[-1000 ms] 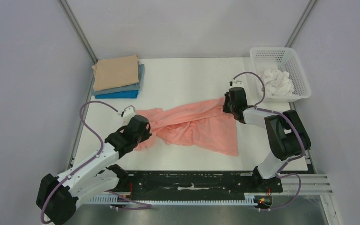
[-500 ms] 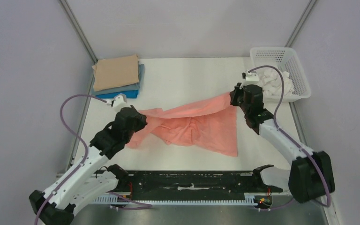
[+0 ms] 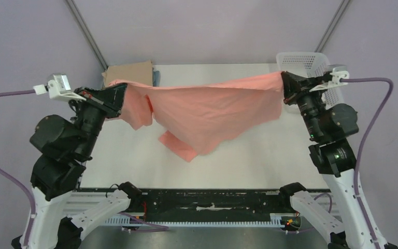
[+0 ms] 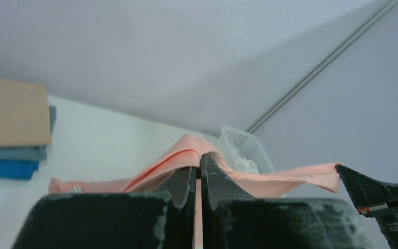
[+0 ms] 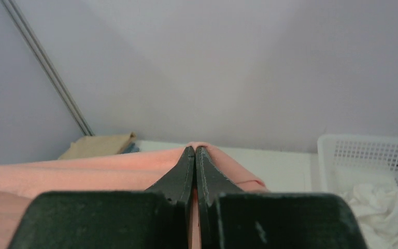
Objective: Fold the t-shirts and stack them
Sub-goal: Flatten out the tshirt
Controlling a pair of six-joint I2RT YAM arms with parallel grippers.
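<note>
The shirt is still hanging and sagging. My left gripper should next move down and back toward the black rail, over the near strip of bare table, and let go.
A salmon-pink t-shirt (image 3: 207, 106) hangs stretched in the air between both arms, its lower part sagging toward the table. My left gripper (image 3: 123, 93) is shut on its left end; in the left wrist view the cloth (image 4: 186, 155) drapes over the closed tips (image 4: 199, 161). My right gripper (image 3: 284, 83) is shut on the right end; in the right wrist view the pink fabric (image 5: 109, 168) folds over the closed tips (image 5: 195, 150). A stack of folded t-shirts (image 3: 132, 70), tan on top, lies at the back left, partly hidden by the hanging shirt (image 4: 13, 111) (image 5: 98, 146).
A white mesh basket (image 3: 318, 70) (image 4: 241, 150) holding white cloth stands at the back right, close behind my right gripper, (image 5: 373, 155). Grey walls enclose the white table (image 3: 238, 155) on three sides. The black rail with the arm bases runs along the near edge.
Both arms have risen and pulled apart, lifting the pink shirt off the table and stretching it out in the air. The right gripper closed on the cloth during the last second.
</note>
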